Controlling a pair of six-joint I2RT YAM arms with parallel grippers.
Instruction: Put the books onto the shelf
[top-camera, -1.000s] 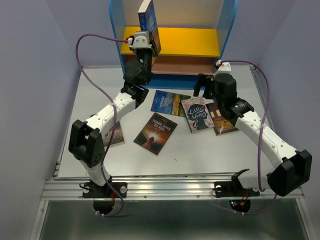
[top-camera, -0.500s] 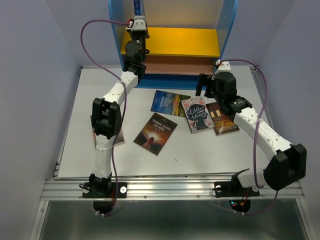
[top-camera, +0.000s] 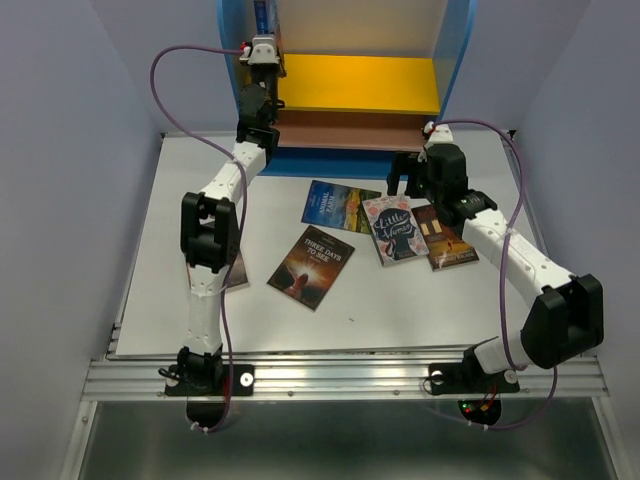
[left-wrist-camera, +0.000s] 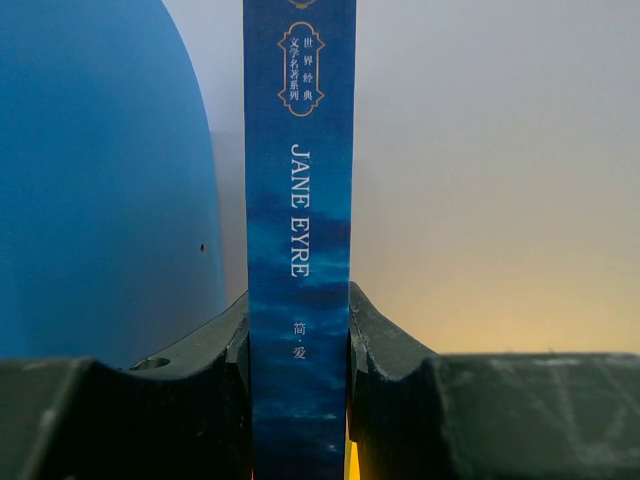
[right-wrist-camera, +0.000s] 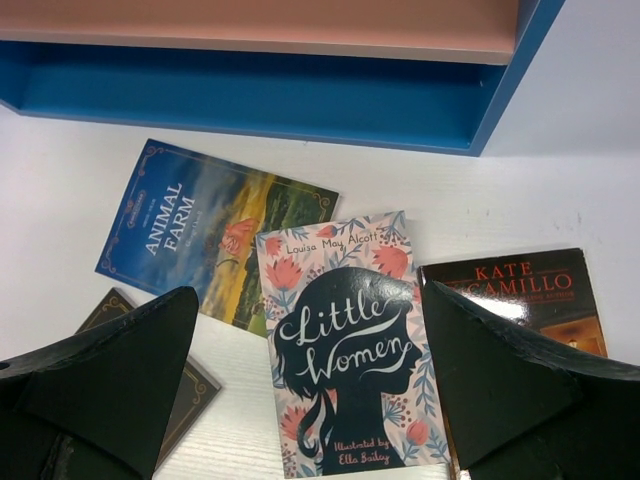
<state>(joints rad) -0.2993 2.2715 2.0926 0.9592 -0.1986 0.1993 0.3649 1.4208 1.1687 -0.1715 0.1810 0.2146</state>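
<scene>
I should bring the upright book down next with my left gripper to the yellow board's end (top-camera: 290, 88) (left-wrist-camera: 354, 461) below, by the shelf's blue side. Then I should move toward that side and let go.
My left gripper (top-camera: 263, 48) is shut on a blue "Jane Eyre" book (left-wrist-camera: 300, 250), held upright with its spine towards the wrist camera. It stands at the left end of the shelf (top-camera: 455, 50), over the yellow board (top-camera: 370, 85) and next to the blue side wall (left-wrist-camera: 100, 180). My right gripper (top-camera: 405, 178) hangs open above the "Little Women" book (right-wrist-camera: 345, 345), which lies flat between its fingers (right-wrist-camera: 120, 380) untouched. "Animal Farm" (right-wrist-camera: 205, 230), a Kate DiCamillo book (right-wrist-camera: 530, 295) and a brown book (top-camera: 312, 265) also lie flat on the table.
The shelf's brown lower board (top-camera: 350, 130) sits just behind the white table (top-camera: 400, 310). Another book (top-camera: 236, 272) lies partly under the left arm near the table's left side. A dark book corner (right-wrist-camera: 195, 385) shows by the right gripper's left finger.
The left arm has stretched out and carried the blue book to the upper board's left end. The right gripper has shifted slightly to the left.
</scene>
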